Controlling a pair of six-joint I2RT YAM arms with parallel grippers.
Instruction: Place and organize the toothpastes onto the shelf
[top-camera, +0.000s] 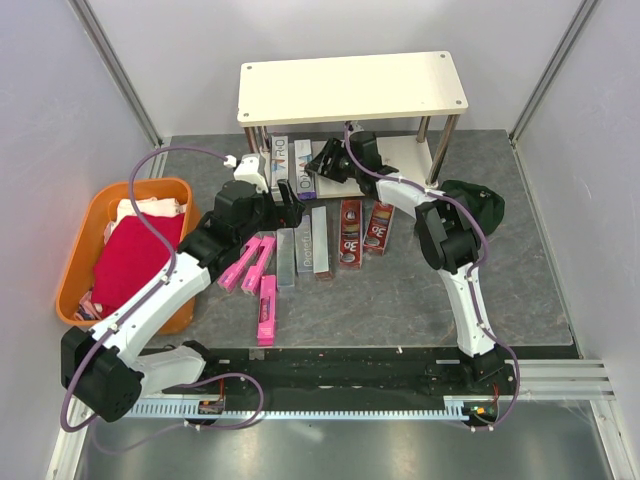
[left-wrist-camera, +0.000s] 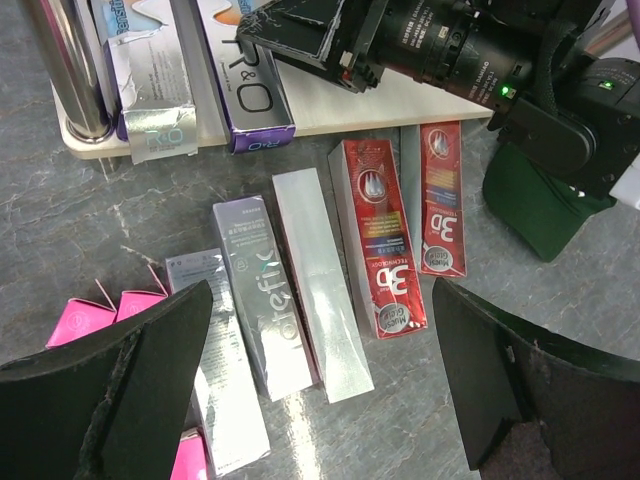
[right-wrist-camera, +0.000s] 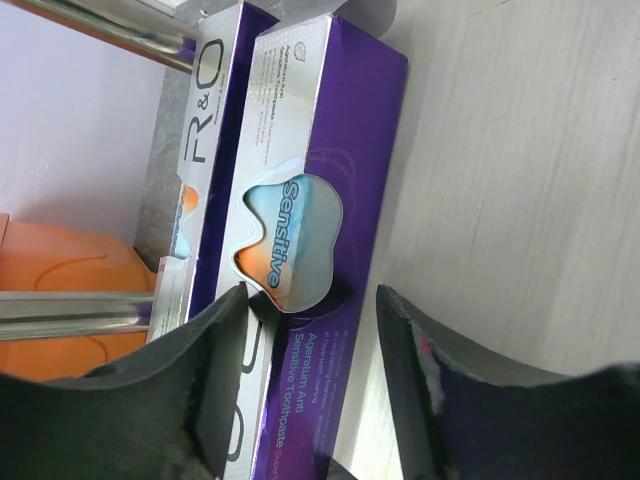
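Observation:
The silver box nearest the red ones lies below and to the right in the top view, so my left gripper should go down and to that side.
The shelf (top-camera: 350, 88) stands at the back; its lower board (right-wrist-camera: 520, 200) holds a purple "Sensitive" toothpaste box (right-wrist-camera: 340, 150) beside an "R&O" box (right-wrist-camera: 205, 150). My right gripper (right-wrist-camera: 310, 300) reaches under the top board (top-camera: 322, 160) and straddles the purple box, open, with bare board showing between the box and the right finger. My left gripper (left-wrist-camera: 320, 300) hovers wide open over the table's silver boxes (left-wrist-camera: 315, 280). Two red "3D" boxes (left-wrist-camera: 385, 240) lie to their right and three pink boxes (top-camera: 262, 265) to their left.
An orange basket (top-camera: 75, 250) holding a red cloth (top-camera: 135, 255) sits at the left. A dark green cloth (top-camera: 480, 205) lies by the right arm. Chrome shelf legs (left-wrist-camera: 65, 60) stand at the board's corners. White walls close in the back and sides.

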